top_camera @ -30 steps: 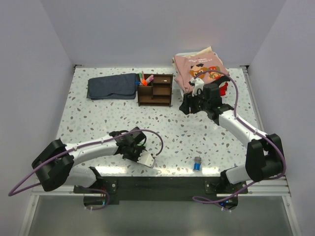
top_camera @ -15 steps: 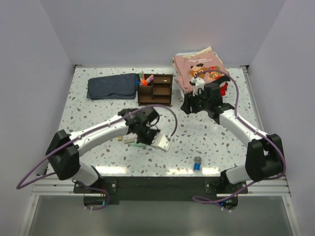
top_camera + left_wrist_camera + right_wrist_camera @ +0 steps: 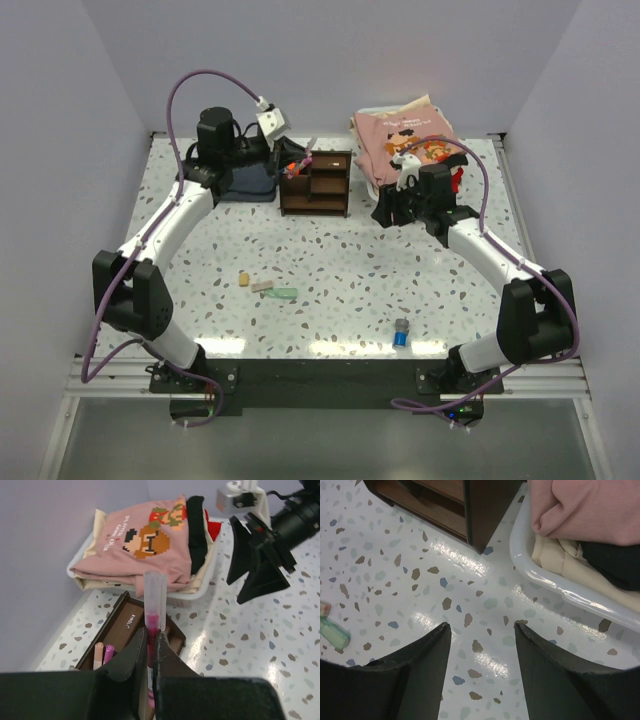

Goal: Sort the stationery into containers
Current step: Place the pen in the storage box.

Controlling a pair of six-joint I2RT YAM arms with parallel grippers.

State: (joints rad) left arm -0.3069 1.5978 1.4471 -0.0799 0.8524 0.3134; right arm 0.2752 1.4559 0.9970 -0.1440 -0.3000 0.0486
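Observation:
The left gripper should next tilt until the pink pen stands straighter, and then lower the pen into the organiser's end section [image 3: 296, 171] [image 3: 107, 662] with the orange and purple pens.
My left gripper [image 3: 150, 630] is shut on a pink pen [image 3: 151, 650] with a clear cap [image 3: 155, 590], held upright above the left end of the dark brown organiser [image 3: 125, 625]. An orange and a purple pen [image 3: 107, 654] stand in its end compartment. From above, the left gripper [image 3: 285, 158] is at the organiser's [image 3: 318, 184] left side. My right gripper [image 3: 482, 630] is open and empty over bare table, just right of the organiser [image 3: 485, 510]. A tan eraser [image 3: 244, 280], a green eraser [image 3: 285, 293] and a blue-capped bottle [image 3: 401, 335] lie on the near table.
The white bin [image 3: 560, 582] with pink clothes [image 3: 405, 135] sits at the back right, close to my right gripper [image 3: 392, 214]. A dark blue cloth [image 3: 255, 182] lies left of the organiser, partly under the left arm. A small pale item [image 3: 262, 286] lies between the erasers.
The left arm closed on the pink pen near the table's front and swung it to the back, over the organiser. The erasers it covered now show. The right arm has barely moved.

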